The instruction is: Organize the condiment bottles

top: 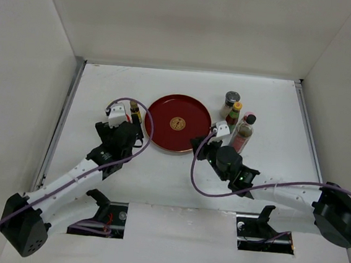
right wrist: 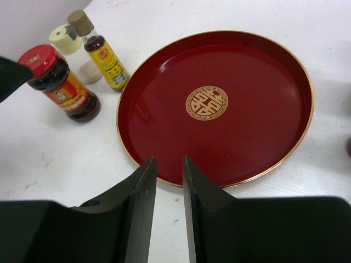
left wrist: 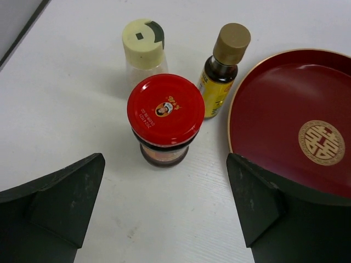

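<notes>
My left gripper eases its open fingers outward and down around the jar's red cap (left wrist: 165, 109) next, since that narrower cap sits outward of the gripper and below it.
Three condiment bottles stand left of the round red tray (left wrist: 274, 104): a red-capped jar (left wrist: 165, 109), a cream-capped shaker (left wrist: 143, 41) and a tan-capped bottle with a yellow label (left wrist: 219, 82). My left gripper (left wrist: 164, 203) is open wide just short of the red-capped jar, touching nothing. Right of the tray stand a grey-capped jar (top: 230, 101), a small yellow-capped bottle (top: 234, 112) and a tall clear bottle with a black cap (top: 244, 133). My right gripper (right wrist: 169, 164) is part open and empty, with its tips over the tray's near rim (right wrist: 164, 179).
The tray (top: 177, 123) holds nothing and lies mid-table between the two bottle groups. White walls enclose the table on the left, back and right. In the right wrist view the left-hand trio appears at upper left, the red-capped jar (right wrist: 60, 87) nearest.
</notes>
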Controlling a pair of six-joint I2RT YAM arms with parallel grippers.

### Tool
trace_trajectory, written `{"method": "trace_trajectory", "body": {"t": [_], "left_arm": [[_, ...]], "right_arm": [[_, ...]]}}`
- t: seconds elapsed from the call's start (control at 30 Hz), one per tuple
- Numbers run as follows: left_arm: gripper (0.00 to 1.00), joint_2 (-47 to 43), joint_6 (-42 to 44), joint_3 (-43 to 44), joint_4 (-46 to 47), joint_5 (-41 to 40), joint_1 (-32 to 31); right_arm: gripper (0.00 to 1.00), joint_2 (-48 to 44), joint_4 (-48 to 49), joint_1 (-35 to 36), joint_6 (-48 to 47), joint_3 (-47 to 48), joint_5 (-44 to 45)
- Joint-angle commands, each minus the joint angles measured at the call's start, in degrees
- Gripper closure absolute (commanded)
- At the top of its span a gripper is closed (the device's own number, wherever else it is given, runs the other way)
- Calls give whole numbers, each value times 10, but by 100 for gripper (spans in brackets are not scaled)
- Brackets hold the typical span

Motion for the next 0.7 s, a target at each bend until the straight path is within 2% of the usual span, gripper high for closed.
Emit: {"method": "trace_trajectory", "body": {"t": [0.0,0.1,0.23,0.47,0.67], "left_arm": [[4,34,18,29,41,4,22],[4,69,21,28,65,14,44],[4,109,25,21,110,47,72],[5,168,34,13,191,105,122],[9,227,36,41,216,106,130]], "right_arm": [[64,-14,19,-4,1,14,-21],[36,-10,34,-5,2,8,-25],[21,-6,23,-5,-7,15,-22],[20,-27,33,-5,-2,4,-25],[20,-12,19,-5,-3,14,-19]]}}
